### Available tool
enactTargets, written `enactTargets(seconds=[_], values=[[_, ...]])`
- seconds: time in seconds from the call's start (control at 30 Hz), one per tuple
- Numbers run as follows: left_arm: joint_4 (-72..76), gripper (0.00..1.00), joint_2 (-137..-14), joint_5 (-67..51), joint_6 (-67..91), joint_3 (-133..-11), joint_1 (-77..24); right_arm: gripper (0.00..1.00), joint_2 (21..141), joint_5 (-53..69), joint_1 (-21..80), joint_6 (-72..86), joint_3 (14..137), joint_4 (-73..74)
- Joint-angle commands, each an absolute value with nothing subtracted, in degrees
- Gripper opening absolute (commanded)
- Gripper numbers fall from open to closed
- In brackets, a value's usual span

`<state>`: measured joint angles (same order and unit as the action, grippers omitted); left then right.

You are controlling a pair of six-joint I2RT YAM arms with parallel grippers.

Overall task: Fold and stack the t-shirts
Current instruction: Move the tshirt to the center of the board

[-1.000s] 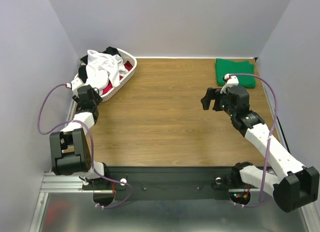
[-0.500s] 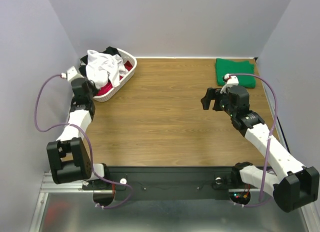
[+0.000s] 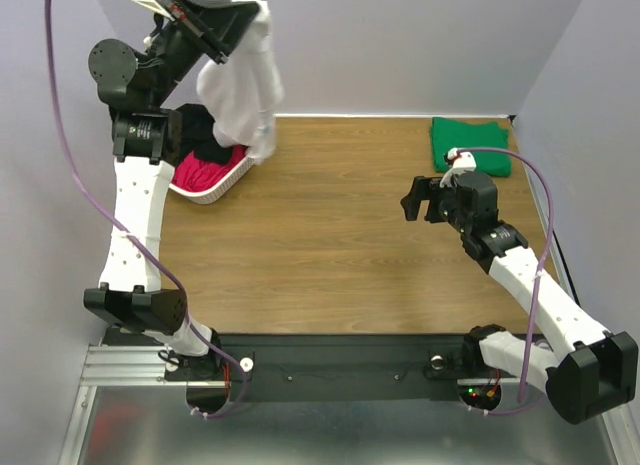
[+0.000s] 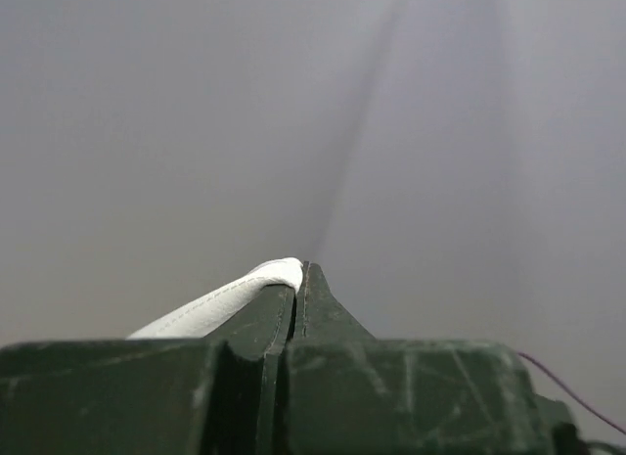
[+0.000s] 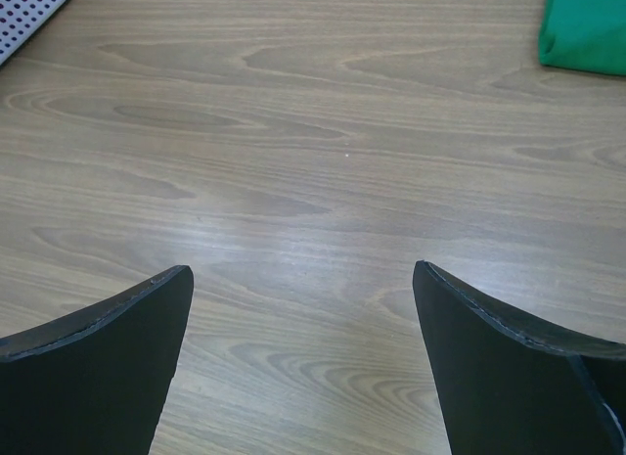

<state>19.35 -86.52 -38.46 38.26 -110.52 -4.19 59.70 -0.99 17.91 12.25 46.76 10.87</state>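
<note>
The bare wood beside the basket is clear, so my left gripper will next go down and pull back to spread the white t-shirt (image 3: 243, 90) onto the tabletop, then let go of it.
My left gripper (image 3: 250, 13) is raised high at the back left, shut on the white t-shirt (image 3: 243, 90), which hangs down from it over the basket. In the left wrist view a white hem (image 4: 220, 303) is pinched between the closed fingers, my left gripper (image 4: 299, 269) facing the grey wall. A folded green t-shirt (image 3: 468, 144) lies at the back right of the table; its corner (image 5: 587, 29) shows in the right wrist view. Red (image 3: 203, 171) and black (image 3: 205, 135) t-shirts remain in the basket. My right gripper (image 3: 412, 201) hovers open over bare wood, nothing between its fingers (image 5: 117, 328).
The white lattice basket (image 3: 205, 193) stands at the back left corner, its edge (image 5: 29, 10) visible in the right wrist view. Grey walls close in the table (image 3: 330, 245) on three sides.
My left gripper shut on the white t-shirt in the basket and the arm swung sharply upward, lifting the shirt out. The right arm has not moved.
</note>
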Motion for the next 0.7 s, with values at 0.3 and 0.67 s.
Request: enactTargets(seconds=[0.3,0.67], values=[[36.8,0.00,-78.7,-46.8,47.3,-94.5,-8.0,1.00,55.1,-4.3,17.6,12.9,45.5,8.1],[23.3,0.85,-72.2,-11.7,30.8,-42.9,-7.8,1.00,58.2,-0.4,17.7,14.8,45.3,7.9]])
